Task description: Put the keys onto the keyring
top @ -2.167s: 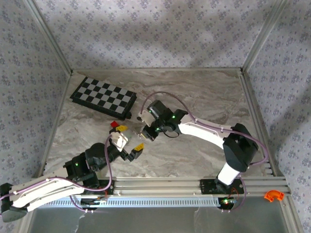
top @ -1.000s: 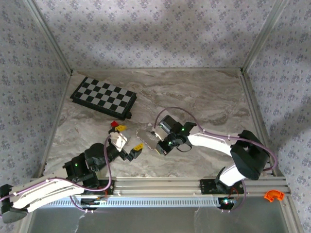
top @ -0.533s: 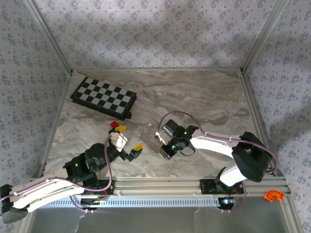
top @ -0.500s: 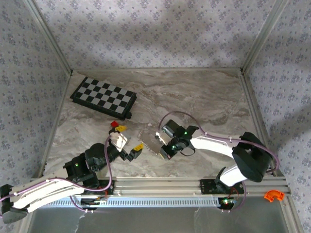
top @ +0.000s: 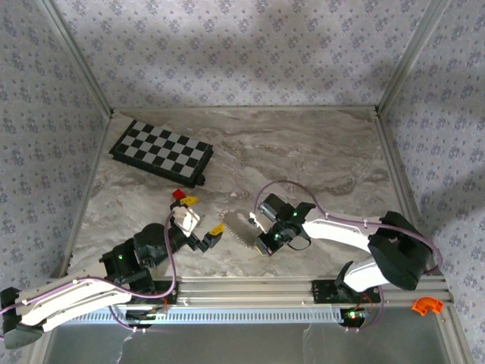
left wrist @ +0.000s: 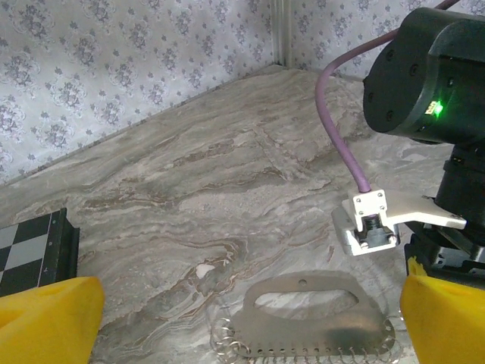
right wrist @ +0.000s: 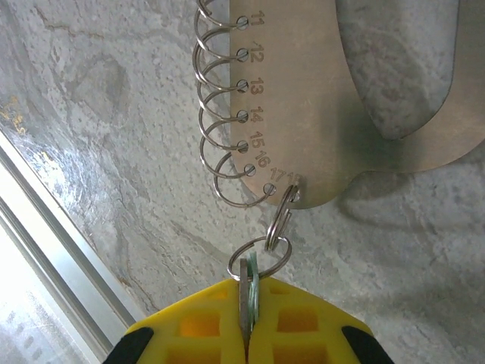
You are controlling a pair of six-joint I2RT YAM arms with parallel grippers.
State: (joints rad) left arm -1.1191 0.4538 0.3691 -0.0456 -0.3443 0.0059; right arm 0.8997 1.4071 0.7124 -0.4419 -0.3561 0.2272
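I will move my right gripper back and down next and let go of the keys on the bare marble below it, because the keyring (right wrist: 260, 255) is already linked to the plate.
In the right wrist view my right gripper (right wrist: 245, 303) is shut on the keys (right wrist: 252, 274), a silvery key and a mint-green plastic tag seen edge-on between the yellow fingertips (right wrist: 189, 322). A small split keyring (right wrist: 260, 255) passes through the keys. It links through a second ring to the corner hole of a flat metal plate (right wrist: 318, 98) with numbered holes and several wire rings. The plate (top: 241, 227) lies on the marble between the arms. My left gripper (top: 202, 215) stands open just left of it, with nothing between its fingers (left wrist: 45, 322).
A folded chessboard (top: 161, 152) lies at the back left. A small red block (top: 178, 194) sits beside my left gripper. The aluminium rail of the near edge (right wrist: 53, 258) runs close to my right gripper. An orange curved piece (top: 426, 305) rests outside the frame at the near right.
My right arm has drawn back toward the near edge and rightward, pulling the plate along with it by the keys. The left arm has stayed still and open.
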